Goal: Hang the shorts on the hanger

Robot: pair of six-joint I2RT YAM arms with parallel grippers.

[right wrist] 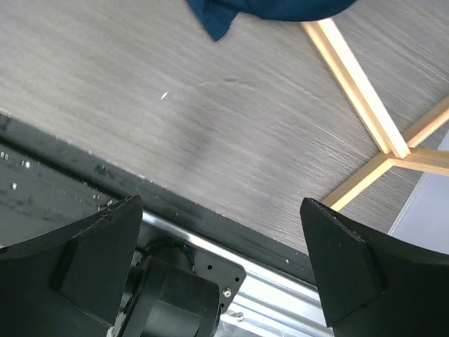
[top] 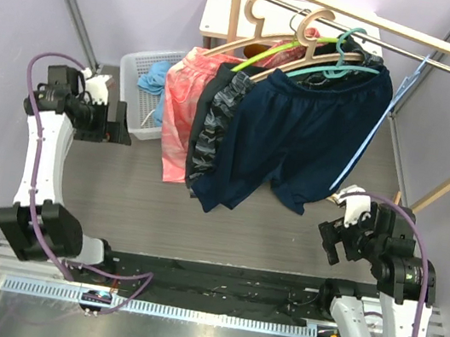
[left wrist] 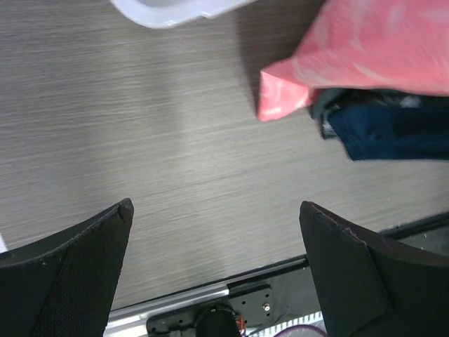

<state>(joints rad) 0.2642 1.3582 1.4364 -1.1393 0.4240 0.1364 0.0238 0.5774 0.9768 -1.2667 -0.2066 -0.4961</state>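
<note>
My left gripper moves outward and down into the white basket next, fingers open, onto the bunched sky-blue shorts [top: 153,79], since they lie inside below the basket's rim.
The sky-blue shorts [top: 152,77] lie bunched in a white basket [top: 132,105] at the back left; the white drawstring shows. The pale-blue wire hanger [top: 386,118] hangs edge-on from the rack's rod, at the right of the navy shorts [top: 308,139]. My left gripper [top: 119,129] is open and empty, just in front of the basket and left of the coral-pink shorts [top: 183,101]. In the left wrist view [left wrist: 217,210] its jaws stand wide apart over bare table. My right gripper [top: 333,237] is open and empty, low at the right; its wrist view [right wrist: 219,207] shows jaws wide apart.
A wooden rack [top: 379,23] spans the back with wooden and plastic hangers carrying coral-pink, dark grey [top: 214,128] and navy shorts. Its base beams [right wrist: 358,84] lie on the table near my right gripper. The basket's corner [left wrist: 168,8] and the coral-pink hem [left wrist: 365,49] show in the left wrist view.
</note>
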